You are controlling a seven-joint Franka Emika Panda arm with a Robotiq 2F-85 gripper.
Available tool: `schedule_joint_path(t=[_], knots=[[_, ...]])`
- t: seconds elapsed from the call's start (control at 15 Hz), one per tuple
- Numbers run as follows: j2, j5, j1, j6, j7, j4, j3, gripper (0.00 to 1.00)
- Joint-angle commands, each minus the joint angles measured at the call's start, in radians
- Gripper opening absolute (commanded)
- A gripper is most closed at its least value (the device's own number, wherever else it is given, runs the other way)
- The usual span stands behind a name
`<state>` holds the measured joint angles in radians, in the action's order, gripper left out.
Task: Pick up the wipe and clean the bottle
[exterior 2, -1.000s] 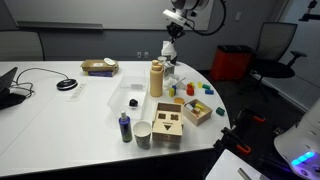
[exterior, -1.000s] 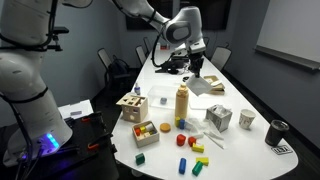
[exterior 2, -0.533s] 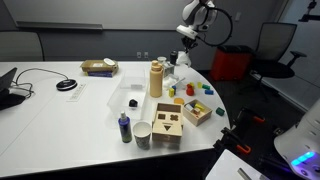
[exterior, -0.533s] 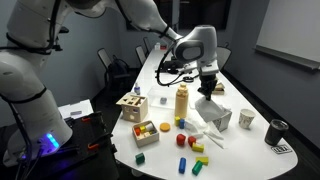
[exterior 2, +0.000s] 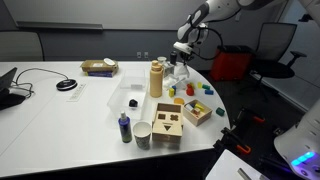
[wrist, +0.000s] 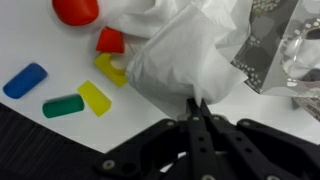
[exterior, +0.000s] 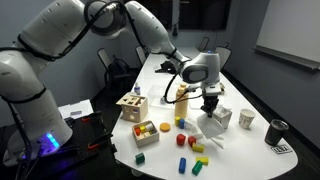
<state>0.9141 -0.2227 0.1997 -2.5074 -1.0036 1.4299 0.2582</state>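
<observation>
My gripper eases slightly to the right in the wrist view toward the tissue box next and releases the low-hanging white wipe, since the other crumpled wipes lie beside that box.
A white crumpled wipe [wrist: 180, 60] hangs from my gripper [wrist: 197, 103], whose fingers are shut on its upper edge. In both exterior views the gripper [exterior: 209, 103] [exterior 2: 182, 60] is low over the table, just beside the tall tan bottle [exterior: 182, 103] [exterior 2: 156, 78], which stands upright with a light cap. The wipe shows as a white bunch under the gripper [exterior: 206, 124] near the coloured blocks. I cannot tell whether the wipe touches the bottle.
A wooden shape-sorter box [exterior: 131, 107] [exterior 2: 166, 122] stands by the bottle. Coloured blocks [exterior: 190, 150] [wrist: 62, 105] lie near the table's front edge. A shiny tissue box [exterior: 219, 118] [wrist: 265, 40], a cup [exterior: 246, 119] and a dark cup [exterior: 277, 131] stand nearby. A small blue bottle [exterior 2: 125, 127] stands in front.
The arm has moved to the right, away from the bottle, and dropped lower, with the wipe still in the gripper.
</observation>
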Motion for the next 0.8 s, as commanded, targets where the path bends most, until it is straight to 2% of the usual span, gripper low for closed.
schedule_joint_path(t=[0.0,0.13,0.2,0.27,0.73], knots=[[0.101,-0.004,0.013,0.055,-0.051,-0.188,-0.004,0.0],[0.136,0.004,0.014,0.077,-0.064,-0.25,-0.004,0.0],[0.145,0.01,0.015,0.098,-0.059,-0.269,-0.006,0.26],[0.15,0.013,0.018,0.123,-0.051,-0.283,-0.009,0.27],[0.122,0.015,0.009,0.204,-0.048,-0.295,-0.017,0.78]])
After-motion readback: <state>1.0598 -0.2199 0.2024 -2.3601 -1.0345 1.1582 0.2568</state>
